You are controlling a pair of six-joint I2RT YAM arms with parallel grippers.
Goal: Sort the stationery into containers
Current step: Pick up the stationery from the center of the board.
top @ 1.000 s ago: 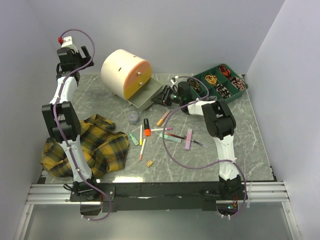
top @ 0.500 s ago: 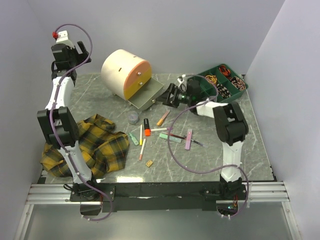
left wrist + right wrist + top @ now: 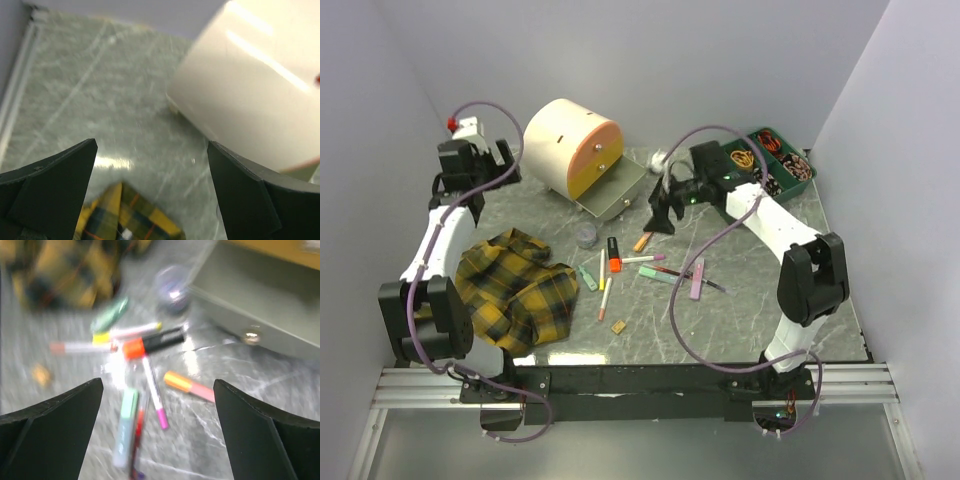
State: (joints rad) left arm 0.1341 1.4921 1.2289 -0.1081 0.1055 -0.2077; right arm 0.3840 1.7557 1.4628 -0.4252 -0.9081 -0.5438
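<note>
My right gripper will move back toward the base, to the left in the top view and down onto the tan block (image 3: pixel 618 326), which lies apart from the markers.
The container, a cream drum chest (image 3: pixel 565 140) with an orange front, has one grey drawer (image 3: pixel 613 192) pulled out; in the right wrist view the drawer (image 3: pixel 260 295) shows its knob (image 3: pixel 250 335). Stationery lies loose in front of it: an orange-black highlighter (image 3: pixel 613 252) (image 3: pixel 150 343), an orange-pink marker (image 3: pixel 645 238) (image 3: pixel 189 386), a pink-tipped pen (image 3: pixel 155 392), a mint highlighter (image 3: pixel 125 427), a clear pot (image 3: pixel 586 235) (image 3: pixel 172 287) and a tan block (image 3: pixel 618 326). My right gripper (image 3: pixel 662 212) (image 3: pixel 157 385) hovers open and empty above the markers. My left gripper (image 3: pixel 505 162) (image 3: pixel 152 147) is open and empty, left of the chest (image 3: pixel 255 90).
A yellow-black plaid cloth (image 3: pixel 510 285) (image 3: pixel 125 215) lies crumpled at the left front. A green compartment tray (image 3: pixel 765 165) with small items stands at the back right. Grey walls close in the left, back and right sides of the marble table (image 3: pixel 770 290).
My right gripper opened, drew back from the open drawer and now hangs over the markers. My left arm swung toward the front and right, nearer the chest.
</note>
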